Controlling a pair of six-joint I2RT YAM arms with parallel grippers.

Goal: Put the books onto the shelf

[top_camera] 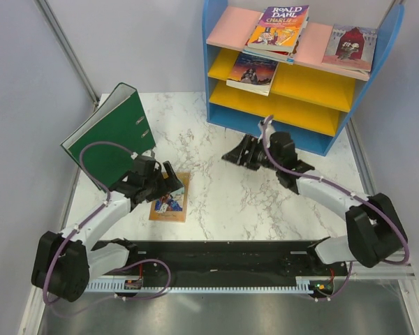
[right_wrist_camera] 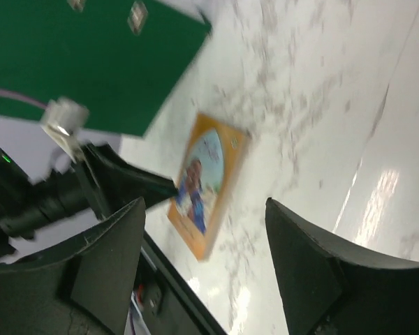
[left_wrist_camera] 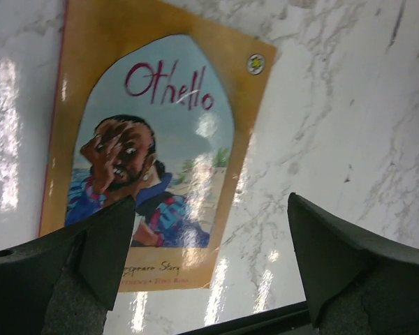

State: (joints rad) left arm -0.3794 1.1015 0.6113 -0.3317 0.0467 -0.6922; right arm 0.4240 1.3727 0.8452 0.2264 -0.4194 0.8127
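My right gripper moves down, back and to the left in the top view next, where Othello's long edge (top_camera: pixel 187 198) (right_wrist_camera: pixel 225 192) lies below it, uncovered by my left gripper.
One small tan-orange book (top_camera: pixel 170 197), titled "Othello" (left_wrist_camera: pixel 150 153), lies flat on the marble table. My left gripper (top_camera: pixel 166 179) hovers over its upper left part, open (left_wrist_camera: pixel 209 258), with one finger (left_wrist_camera: pixel 91 258) above the cover and nothing held. The shelf (top_camera: pixel 293 105) stands at the back right. A stack of books with a Roald Dahl cover (top_camera: pixel 276 31) and a mauve-cover book (top_camera: pixel 350 47) lie on its pink top board, and a dark blue book (top_camera: pixel 253 72) lies on the upper yellow board. My right gripper (top_camera: pixel 241 153) is open and empty in front of the shelf (right_wrist_camera: pixel 206 258).
A big green ring binder (top_camera: pixel 112 132) stands open-angled at the left, just behind the left arm; it also fills the upper left of the right wrist view as the binder (right_wrist_camera: pixel 77 63). Grey walls close in both sides. A black rail (top_camera: pixel 216 255) runs along the near edge.
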